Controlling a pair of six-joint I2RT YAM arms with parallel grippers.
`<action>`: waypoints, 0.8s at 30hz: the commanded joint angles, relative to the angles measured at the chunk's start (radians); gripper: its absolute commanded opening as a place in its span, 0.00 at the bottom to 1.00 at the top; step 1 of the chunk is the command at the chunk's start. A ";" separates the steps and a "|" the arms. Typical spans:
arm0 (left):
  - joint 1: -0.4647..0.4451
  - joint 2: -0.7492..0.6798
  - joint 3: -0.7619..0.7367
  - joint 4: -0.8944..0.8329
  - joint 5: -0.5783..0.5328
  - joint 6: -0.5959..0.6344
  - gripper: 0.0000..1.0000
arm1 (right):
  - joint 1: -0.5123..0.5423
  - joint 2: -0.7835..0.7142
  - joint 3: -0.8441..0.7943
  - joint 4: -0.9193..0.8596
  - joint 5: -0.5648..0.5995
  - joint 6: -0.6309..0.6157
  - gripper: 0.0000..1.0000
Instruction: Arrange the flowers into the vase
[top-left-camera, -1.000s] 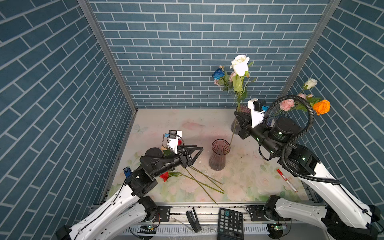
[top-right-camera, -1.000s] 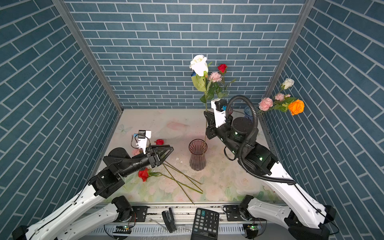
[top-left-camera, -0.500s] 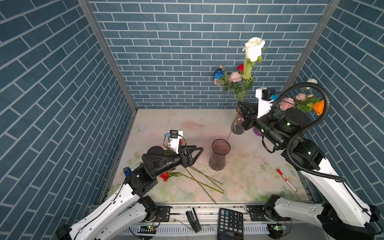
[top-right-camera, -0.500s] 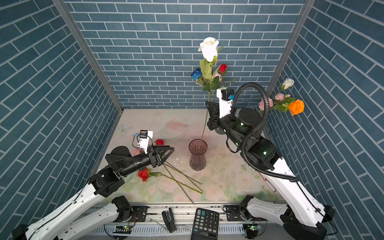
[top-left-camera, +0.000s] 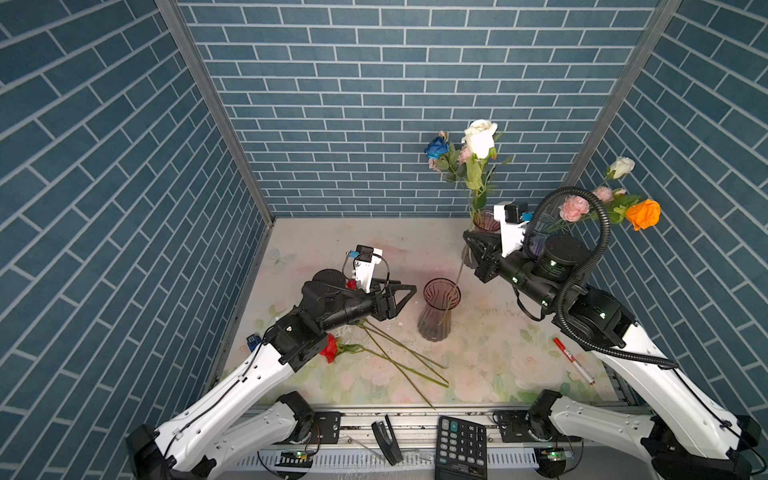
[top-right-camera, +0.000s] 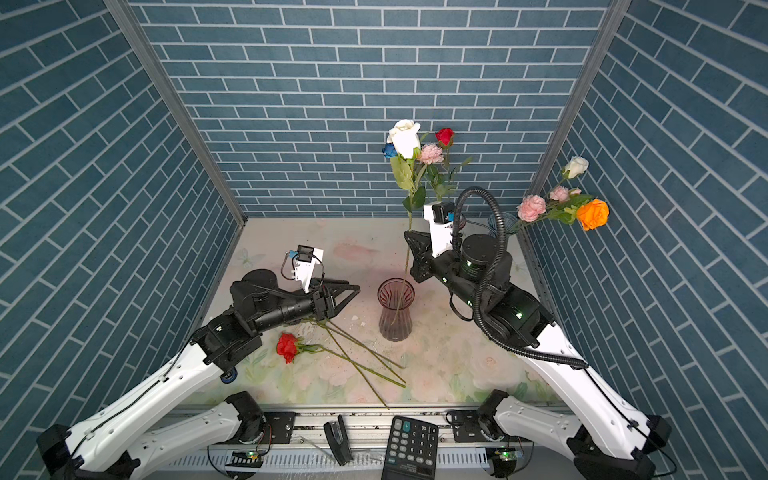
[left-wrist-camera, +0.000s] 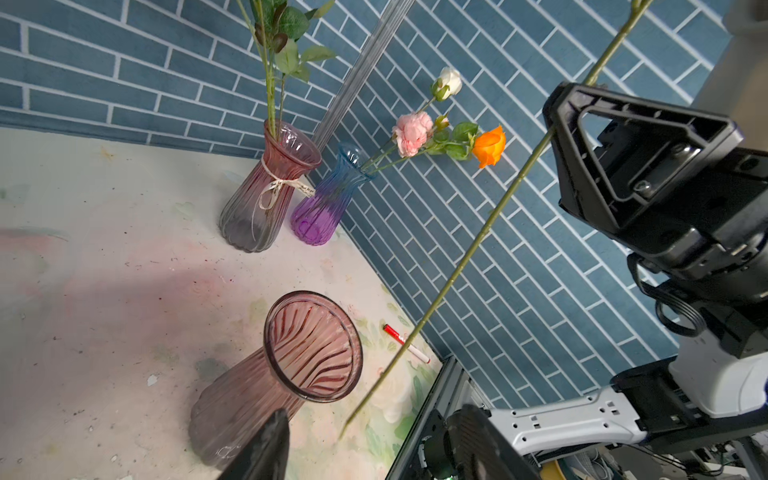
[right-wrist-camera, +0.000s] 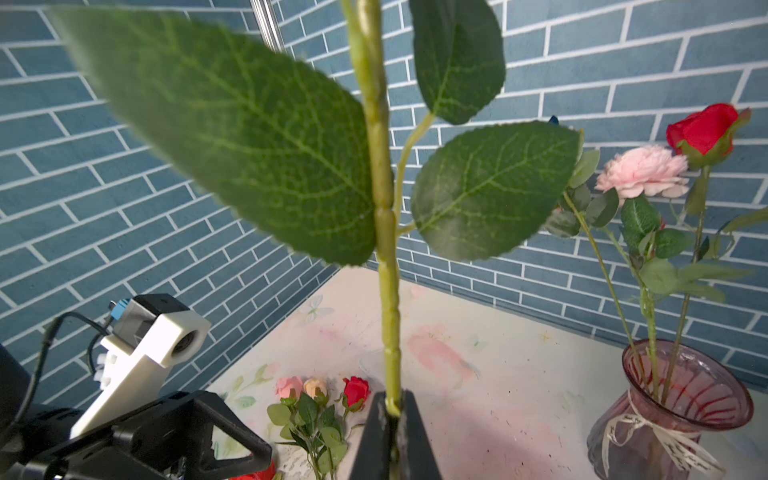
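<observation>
My right gripper will move up, then down toward the vase opening and let go. The vase opening (top-left-camera: 442, 293) is below my right gripper, and the tip of the rose stem is hanging outside the vase's rim.
My right gripper (top-left-camera: 468, 246) (top-right-camera: 410, 243) (right-wrist-camera: 390, 409) is shut on the stem (right-wrist-camera: 384, 249) of a white rose (top-left-camera: 480, 137) (top-right-camera: 404, 137) and holds it upright over the empty pink glass vase (top-left-camera: 440, 309) (top-right-camera: 395, 309) (left-wrist-camera: 291, 365). In both top views the stem's lower end overlaps the vase mouth. In the left wrist view its tip (left-wrist-camera: 345, 432) hangs beside the rim, outside it. My left gripper (top-left-camera: 404, 294) (top-right-camera: 347, 293) (left-wrist-camera: 370, 449) is open and empty, just left of the vase. More flowers lie on the table: a red rose (top-left-camera: 330, 349) (top-right-camera: 286, 347) and small buds (right-wrist-camera: 316, 386).
At the back right stand a pink vase (left-wrist-camera: 266, 195) (right-wrist-camera: 673, 415) and a blue-purple vase (left-wrist-camera: 324, 208), both holding flowers, among them an orange rose (top-left-camera: 643, 214). A red marker (top-left-camera: 573, 365) lies at the right. A calculator (top-left-camera: 461, 446) and a stapler (top-left-camera: 386, 440) sit at the front edge.
The right gripper swung the white rose up and to the right, then back left and lower, and its stem end now hangs outside the vase mouth. The left arm has moved a little to the right, toward the vase.
</observation>
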 joint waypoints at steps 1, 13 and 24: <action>0.007 -0.022 0.018 -0.011 -0.011 0.055 0.66 | -0.003 -0.013 -0.010 0.108 0.009 0.003 0.00; 0.007 -0.065 0.039 -0.192 -0.160 -0.066 0.64 | -0.016 0.102 0.249 -0.011 0.054 0.000 0.00; 0.007 0.004 0.108 -0.243 -0.329 -0.243 0.64 | -0.027 0.139 0.196 -0.110 0.018 -0.183 0.00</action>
